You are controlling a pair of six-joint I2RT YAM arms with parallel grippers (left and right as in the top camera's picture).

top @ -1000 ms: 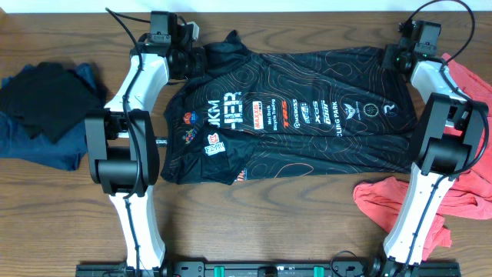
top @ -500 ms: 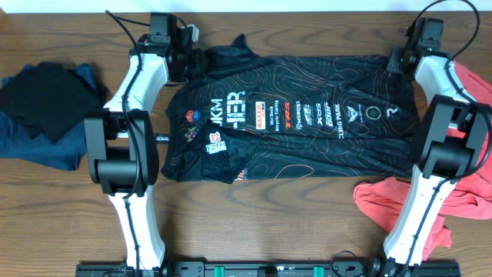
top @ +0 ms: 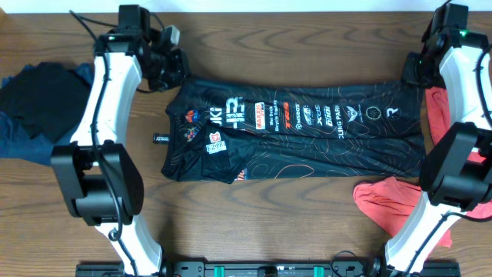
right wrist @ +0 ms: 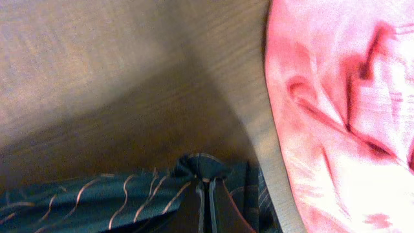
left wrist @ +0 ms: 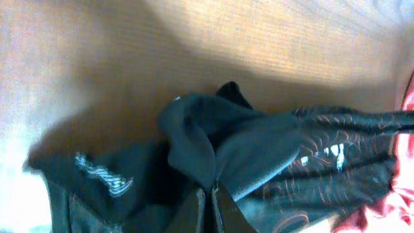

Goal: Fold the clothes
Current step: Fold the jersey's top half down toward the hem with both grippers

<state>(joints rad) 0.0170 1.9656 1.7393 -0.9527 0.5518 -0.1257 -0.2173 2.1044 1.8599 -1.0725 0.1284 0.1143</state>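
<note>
The jersey's end by the coral-red cloth lies below my right gripper, nearer my base. I will next move my right gripper back and down and let go of the hem on that end.
The black jersey [top: 300, 127] with orange contour lines and logos lies spread across the table, its far edge lifted and folded toward the front. My left gripper [top: 171, 71] is shut on the jersey's far left corner; the pinched black cloth shows in the left wrist view [left wrist: 213, 145]. My right gripper [top: 413, 73] is shut on the far right corner, a bunched hem in the right wrist view [right wrist: 206, 169]. A coral-red shirt [top: 388, 204] lies crumpled at the front right.
More coral-red cloth [top: 442, 108] lies along the right edge by the right arm, also in the right wrist view [right wrist: 343, 97]. A heap of dark blue and black clothes [top: 42, 104] sits at the left. Bare wood lies in front of the jersey.
Both grippers have risen and pulled outward, stretching the jersey's far edge taut and drawing it toward the front; the jersey now looks narrower. Left arm swung left, right arm swung right.
</note>
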